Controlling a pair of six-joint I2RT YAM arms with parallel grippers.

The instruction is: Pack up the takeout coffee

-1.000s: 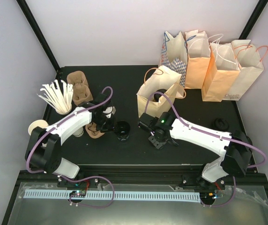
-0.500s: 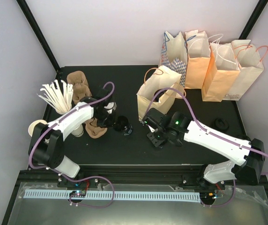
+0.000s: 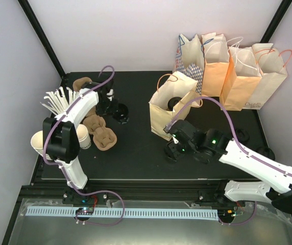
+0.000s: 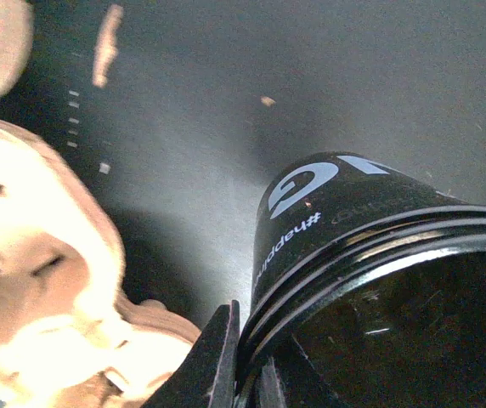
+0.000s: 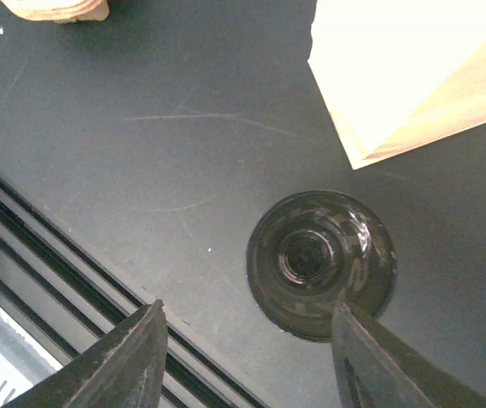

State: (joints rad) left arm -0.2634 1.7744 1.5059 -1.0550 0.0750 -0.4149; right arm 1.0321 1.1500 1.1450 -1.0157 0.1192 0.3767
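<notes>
The black cup (image 3: 120, 113) is leaning. My left gripper needs to move toward the cardboard carriers and stand the cup upright on the bare tabletop beside them to let go of the cup's rim.
The black cup shows in the top view and the left wrist view. My left gripper (image 3: 114, 108) is shut on the rim of the black cup (image 4: 336, 221) with pale lettering, one finger outside the rim and one inside. It holds that cup (image 3: 120, 113) at the back left, beside the cardboard carriers. My right gripper (image 5: 247, 310) hangs open well above the table in front of the open bag. A round black lid (image 5: 321, 263) lies flat below it, untouched.
An open paper bag (image 3: 169, 109) stands mid-table with something dark inside. Several more bags (image 3: 238, 71) line the back right. Cardboard carriers (image 3: 104, 137), cream cups (image 3: 82, 137) and a cup of sticks (image 3: 62, 104) crowd the left. Another lid (image 3: 243, 135) lies at the right.
The left gripper shut on the black cup's rim and swung it from mid-table to the back left. The right arm rose and its jaws spread wider.
</notes>
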